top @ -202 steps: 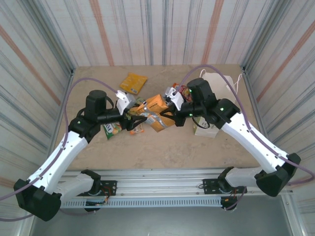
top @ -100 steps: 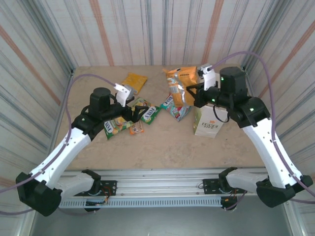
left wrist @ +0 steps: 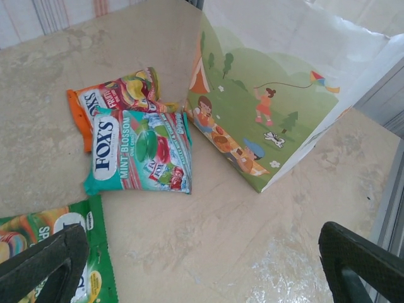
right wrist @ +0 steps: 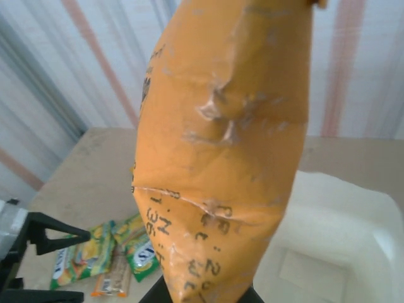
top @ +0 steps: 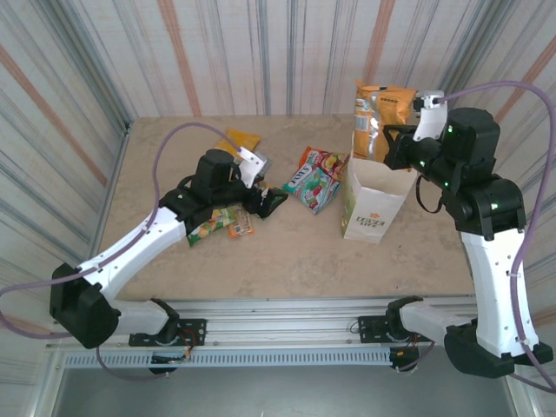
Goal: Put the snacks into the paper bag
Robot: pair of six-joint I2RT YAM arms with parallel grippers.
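Note:
The robot's right hand needs to tip the large orange packet [top: 382, 106] over next and lower it into the opening of the paper bag [top: 372, 204].
My right gripper [top: 387, 143] is shut on the lower end of a large orange packet [top: 382, 106] [right wrist: 221, 158] and holds it upright just above the open mouth of the white paper bag [top: 372, 204] [right wrist: 334, 252]. The left gripper [top: 266, 201] [left wrist: 202, 271] hangs open and empty low over the table, its black fingers [left wrist: 44, 265] spread wide. Ahead of it lie the teal Fox's bag [left wrist: 139, 151] [top: 306, 187] and a red-green packet [left wrist: 117, 95] [top: 323, 162], close to the paper bag's printed side [left wrist: 252, 107]. A green packet [left wrist: 69, 246] lies under the left finger.
Green-yellow packets [top: 211, 226] [right wrist: 104, 249] and a small orange bar [top: 241, 228] [right wrist: 117, 281] lie under the left arm. A yellow packet [top: 241, 137] sits near the back of the table. Striped walls enclose three sides.
The right arm has lifted the orange packet up and to the right, from the table's middle to above the paper bag. The left gripper has moved right toward the Fox's bag.

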